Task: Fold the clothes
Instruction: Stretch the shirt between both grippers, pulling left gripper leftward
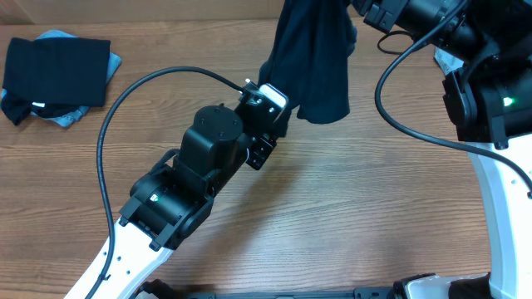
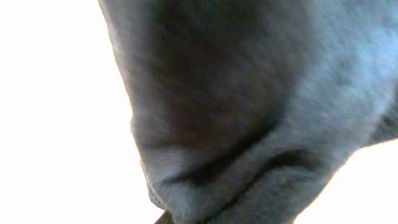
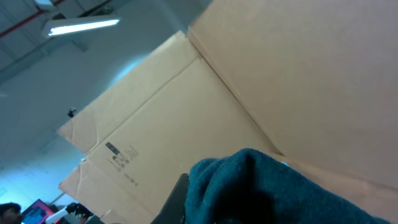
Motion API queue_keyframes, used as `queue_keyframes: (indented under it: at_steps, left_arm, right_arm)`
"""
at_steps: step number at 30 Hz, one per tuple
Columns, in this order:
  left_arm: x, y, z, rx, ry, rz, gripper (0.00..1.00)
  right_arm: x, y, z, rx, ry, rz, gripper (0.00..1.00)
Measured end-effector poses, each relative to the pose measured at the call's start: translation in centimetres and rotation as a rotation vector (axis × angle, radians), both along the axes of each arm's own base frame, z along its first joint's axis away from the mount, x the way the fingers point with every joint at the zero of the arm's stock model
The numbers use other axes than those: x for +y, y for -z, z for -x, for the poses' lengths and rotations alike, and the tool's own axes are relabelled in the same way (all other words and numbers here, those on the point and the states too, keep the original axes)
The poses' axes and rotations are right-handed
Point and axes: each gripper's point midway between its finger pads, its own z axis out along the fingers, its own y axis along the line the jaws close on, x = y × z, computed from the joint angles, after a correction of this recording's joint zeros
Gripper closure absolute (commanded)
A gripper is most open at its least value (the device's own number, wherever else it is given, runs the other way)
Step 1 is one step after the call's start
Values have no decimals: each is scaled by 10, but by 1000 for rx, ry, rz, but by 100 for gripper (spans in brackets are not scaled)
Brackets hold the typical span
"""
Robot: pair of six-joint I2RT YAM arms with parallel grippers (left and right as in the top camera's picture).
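Note:
The shirt hangs bunched between my grippers, so my right gripper next needs to tip down toward the table and pull away from my left gripper before it opens.
A large dark navy shirt [image 1: 314,58] hangs in the air above the back of the table. My right gripper [image 1: 359,10] holds it up from the top edge of the overhead view. In the right wrist view the bunched fabric [image 3: 280,193] covers the jaws, and only one dark finger [image 3: 180,199] shows. My left gripper [image 1: 283,112] is at the shirt's lower left edge. Its wrist view is filled by folds of the cloth [image 2: 249,112], gathered at the jaws. More clothes lie in a folded dark pile [image 1: 56,71] at the back left.
A pale blue piece [image 1: 73,116] pokes out from under the folded pile. The left arm's black cable [image 1: 125,100] loops over the wooden table [image 1: 349,208]. A cardboard box [image 3: 249,93] stands behind the right arm.

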Motion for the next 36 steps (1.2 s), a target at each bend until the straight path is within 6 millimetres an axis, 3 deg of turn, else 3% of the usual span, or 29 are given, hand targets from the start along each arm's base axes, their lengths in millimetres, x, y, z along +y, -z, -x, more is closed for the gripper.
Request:
queue_keyframes:
  at_steps: [7, 17, 25, 36]
  left_arm:
    - [14, 0, -1, 21, -72, -32, 96]
    - [41, -52, 2, -32, -186, -34, 96]
    - [63, -60, 1, -49, -285, -82, 96]
    - [107, -74, -11, -55, -457, -38, 96]
  right_arm:
    - [0, 27, -5, 74, 15, 68, 96]
    - [-14, 93, -16, 242, 131, 253, 96]
    - [-49, 152, -24, 380, 330, 474, 96]
    - [-113, 203, -21, 489, 603, 789, 96]
